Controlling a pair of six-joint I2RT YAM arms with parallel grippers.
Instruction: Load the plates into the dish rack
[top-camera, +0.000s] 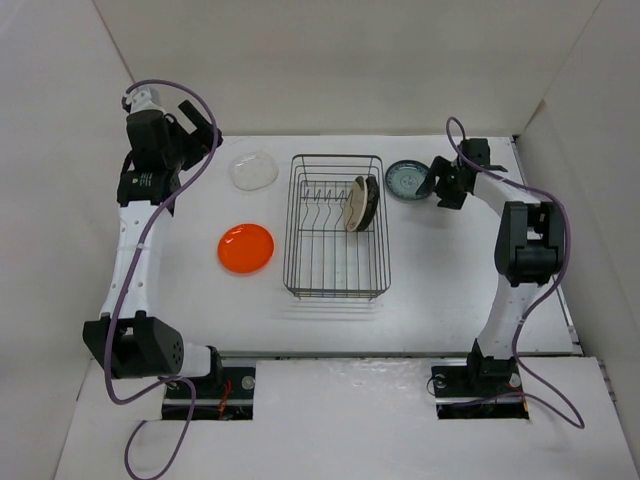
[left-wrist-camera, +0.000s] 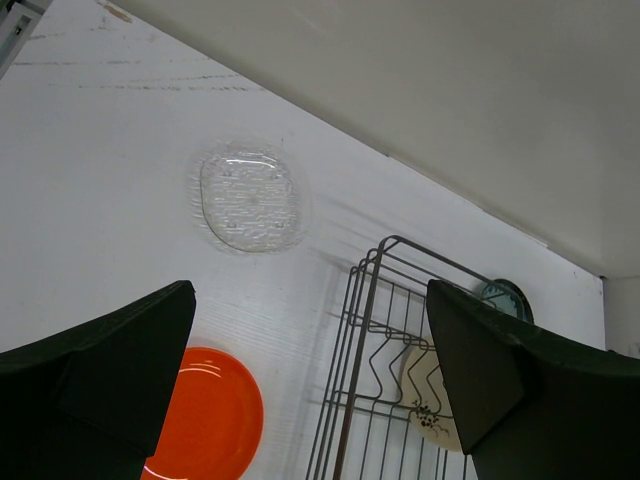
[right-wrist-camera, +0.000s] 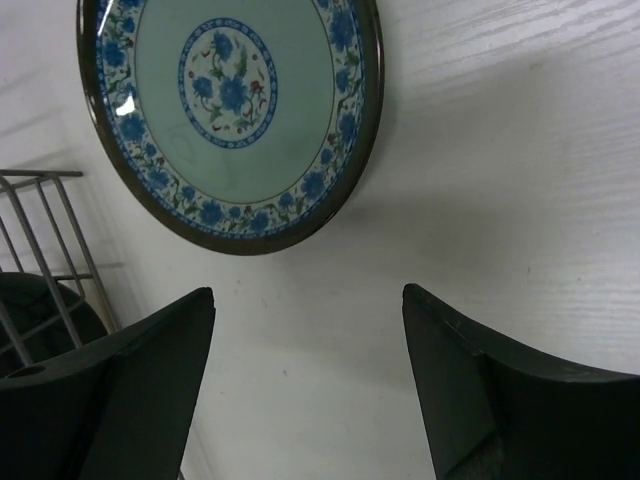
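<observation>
I will next bring my right gripper away from my base and down to the teal-blue patterned plate's rim farthest from the rack.
The dish rack (top-camera: 336, 156) stands mid-table. A cream plate (top-camera: 354, 205) and a black plate (top-camera: 371, 199) stand upright in it, side by side. The orange plate (top-camera: 246, 248) and the clear plate (top-camera: 253, 171) lie flat left of the rack. The teal-blue patterned plate (top-camera: 406, 180) lies flat to its right. My left gripper (top-camera: 203, 128) is open and empty, raised near the far left beside the clear plate (left-wrist-camera: 252, 198). My right gripper (top-camera: 437, 184) is open and empty, just right of the teal plate (right-wrist-camera: 232, 110), with bare table between its fingertips.
White walls close in the table at the back and both sides. The left wrist view shows the rack's corner (left-wrist-camera: 358, 360), the orange plate (left-wrist-camera: 205, 415) and the cream plate (left-wrist-camera: 425, 400). The right wrist view shows a rack wire (right-wrist-camera: 40, 175) at the left edge.
</observation>
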